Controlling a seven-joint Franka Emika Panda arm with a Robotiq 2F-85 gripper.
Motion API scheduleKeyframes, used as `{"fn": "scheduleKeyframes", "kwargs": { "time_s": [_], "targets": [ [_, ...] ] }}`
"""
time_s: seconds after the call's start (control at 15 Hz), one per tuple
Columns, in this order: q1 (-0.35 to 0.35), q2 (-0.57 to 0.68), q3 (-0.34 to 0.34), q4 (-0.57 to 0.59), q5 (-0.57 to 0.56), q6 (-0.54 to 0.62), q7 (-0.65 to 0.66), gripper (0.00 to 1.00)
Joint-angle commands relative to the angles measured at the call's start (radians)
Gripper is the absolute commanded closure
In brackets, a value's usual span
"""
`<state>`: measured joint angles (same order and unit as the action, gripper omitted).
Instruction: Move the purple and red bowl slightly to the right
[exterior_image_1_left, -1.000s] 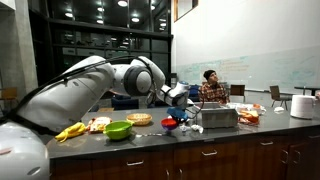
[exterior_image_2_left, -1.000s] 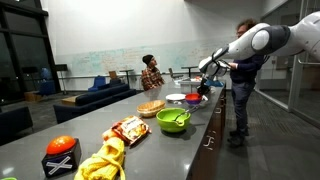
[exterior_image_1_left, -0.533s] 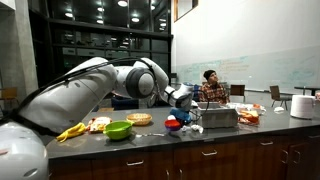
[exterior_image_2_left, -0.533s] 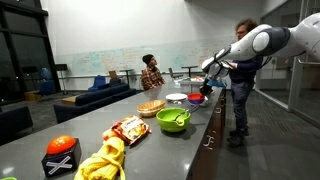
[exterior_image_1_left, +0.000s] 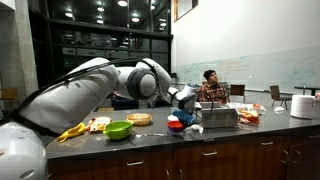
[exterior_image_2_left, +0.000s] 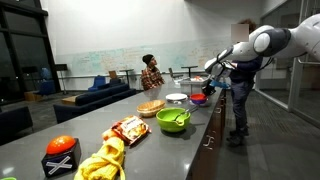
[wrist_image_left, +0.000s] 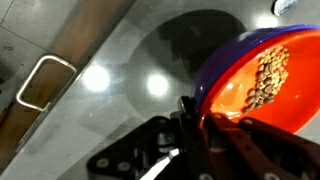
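Observation:
The bowl's shadow spreads beside it on the counter. My gripper will go down toward the drawer-side edge next to let go of the bowl's rim.
The purple and red bowl (wrist_image_left: 255, 75) fills the right of the wrist view; it is red inside with a purple rim and holds some brown bits. My gripper (wrist_image_left: 195, 118) is shut on its near rim, one finger inside and one outside. In both exterior views the bowl (exterior_image_1_left: 175, 123) (exterior_image_2_left: 197, 98) sits low over the dark counter under the gripper (exterior_image_1_left: 181, 104) (exterior_image_2_left: 209, 86). Whether the bowl touches the counter cannot be told.
A lime-green bowl (exterior_image_1_left: 118, 129) (exterior_image_2_left: 173, 120), a white plate (exterior_image_2_left: 176, 97), a round tan dish (exterior_image_1_left: 139, 119) (exterior_image_2_left: 151, 106), a snack bag (exterior_image_2_left: 128, 128) and a yellow cloth (exterior_image_1_left: 70, 131) (exterior_image_2_left: 100, 160) lie on the counter. A silver box (exterior_image_1_left: 218, 117) stands just beyond the bowl. A person (exterior_image_2_left: 243, 80) stands beside the counter.
My gripper and the bowl have shifted a little to the right along the counter, toward the silver box. Nothing else moved.

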<state>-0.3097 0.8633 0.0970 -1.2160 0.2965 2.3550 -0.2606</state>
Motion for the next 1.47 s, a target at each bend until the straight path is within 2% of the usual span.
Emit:
{"fn": "scheduleKeyframes", "kwargs": {
  "time_s": [0.0, 1.27, 1.33, 1.4],
  "targets": [
    [-0.009, 0.01, -0.003, 0.017, 0.009, -0.022, 0.014, 0.98],
    [-0.042, 0.021, -0.016, 0.0, 0.015, -0.03, 0.03, 0.98],
    [-0.041, 0.027, -0.014, 0.007, 0.016, -0.029, 0.029, 0.74],
    [-0.041, 0.015, -0.016, -0.007, 0.014, -0.031, 0.031, 0.66]
  ]
}}
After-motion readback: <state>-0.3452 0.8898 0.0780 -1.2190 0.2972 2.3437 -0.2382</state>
